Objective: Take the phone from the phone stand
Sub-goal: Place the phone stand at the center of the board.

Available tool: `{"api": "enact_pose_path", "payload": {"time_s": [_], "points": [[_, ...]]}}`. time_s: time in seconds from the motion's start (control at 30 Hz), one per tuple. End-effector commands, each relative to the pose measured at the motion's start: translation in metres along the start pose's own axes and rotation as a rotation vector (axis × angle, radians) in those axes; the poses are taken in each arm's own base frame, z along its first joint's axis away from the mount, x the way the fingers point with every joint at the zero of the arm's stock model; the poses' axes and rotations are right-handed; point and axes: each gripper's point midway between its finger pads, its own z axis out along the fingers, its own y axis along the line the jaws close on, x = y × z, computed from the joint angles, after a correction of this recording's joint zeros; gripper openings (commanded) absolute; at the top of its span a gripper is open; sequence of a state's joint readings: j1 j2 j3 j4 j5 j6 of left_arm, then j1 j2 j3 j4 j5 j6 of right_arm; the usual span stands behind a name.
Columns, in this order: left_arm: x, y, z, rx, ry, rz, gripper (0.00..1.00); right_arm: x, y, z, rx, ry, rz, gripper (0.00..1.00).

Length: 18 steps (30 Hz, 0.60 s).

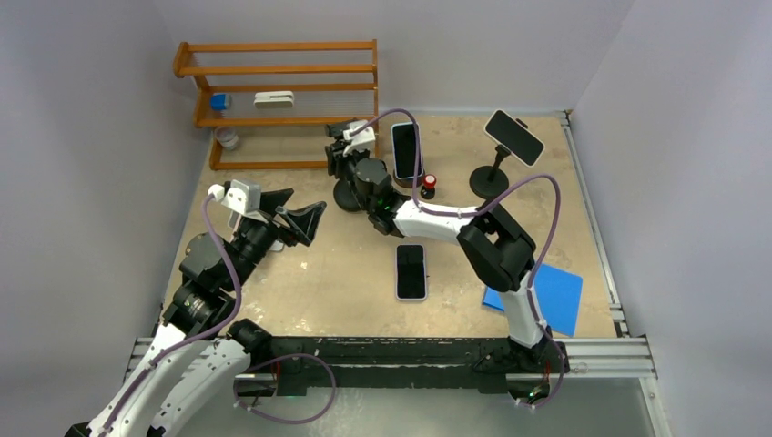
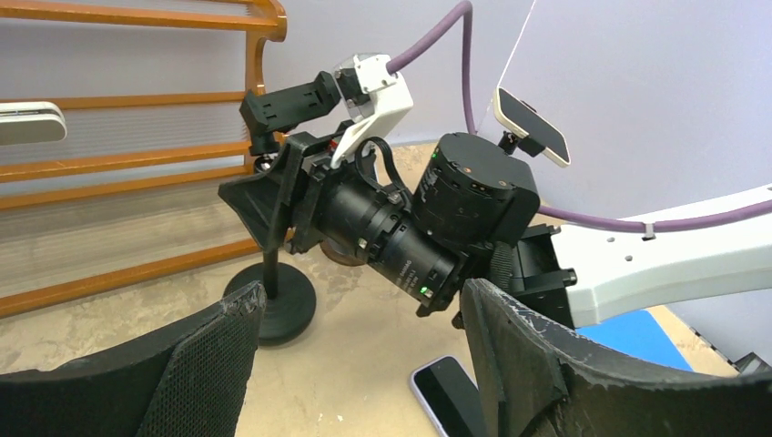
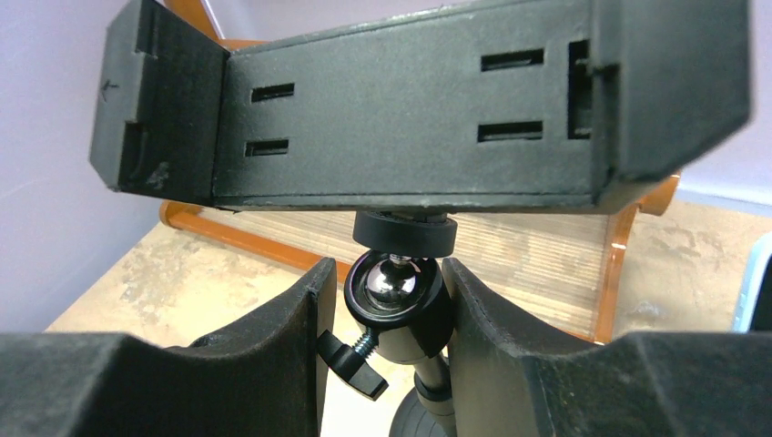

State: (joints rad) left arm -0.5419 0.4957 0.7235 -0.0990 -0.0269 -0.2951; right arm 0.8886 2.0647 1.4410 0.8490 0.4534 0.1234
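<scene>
The stand's base is still slightly above the table and the clamp [image 3: 401, 109] is empty, so my right gripper will move slightly toward the rack and down next, then open to release the ball joint.
A black phone stand [image 1: 349, 193] is held slightly above the back of the table in front of the rack. Its clamp [image 3: 401, 109] is empty. My right gripper [image 3: 387, 273] is shut around the stand's ball joint [image 3: 393, 289], one finger on each side; from above the gripper [image 1: 344, 164] sits right over the stand. A dark phone [image 1: 411, 271] lies flat, screen up, mid-table, also low in the left wrist view as the phone [image 2: 446, 387]. My left gripper [image 1: 296, 208] hovers open left of the stand, with nothing between its fingers [image 2: 228, 364].
A wooden rack [image 1: 282, 82] lines the back left, with a small cup [image 1: 228, 138] by its foot. Another phone [image 1: 407, 150] stands upright near a red-capped bottle [image 1: 428, 187]. A second stand [image 1: 492, 177] holds a phone [image 1: 514, 137] back right. A blue pad [image 1: 546, 296] lies front right.
</scene>
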Motion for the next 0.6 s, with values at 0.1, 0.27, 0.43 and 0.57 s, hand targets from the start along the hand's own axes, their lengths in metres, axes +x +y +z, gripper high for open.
{"api": "enact_pose_path", "payload": {"time_s": [0.1,0.27,0.43,0.57], "points": [[-0.008,-0.001,-0.001,-0.002,-0.029,-0.003,0.76,-0.08,0.013,0.018,-0.017,-0.206,0.083,0.0],[-0.006,-0.001,0.0,-0.003,-0.024,-0.003,0.77,-0.071,0.012,0.024,-0.013,-0.194,0.083,0.0],[-0.006,-0.001,0.0,-0.002,-0.023,-0.003,0.77,-0.065,0.01,0.029,-0.005,-0.19,0.08,0.0],[-0.006,-0.001,0.0,-0.004,-0.022,-0.003,0.77,-0.06,0.009,0.032,-0.001,-0.182,0.076,0.0]]}}
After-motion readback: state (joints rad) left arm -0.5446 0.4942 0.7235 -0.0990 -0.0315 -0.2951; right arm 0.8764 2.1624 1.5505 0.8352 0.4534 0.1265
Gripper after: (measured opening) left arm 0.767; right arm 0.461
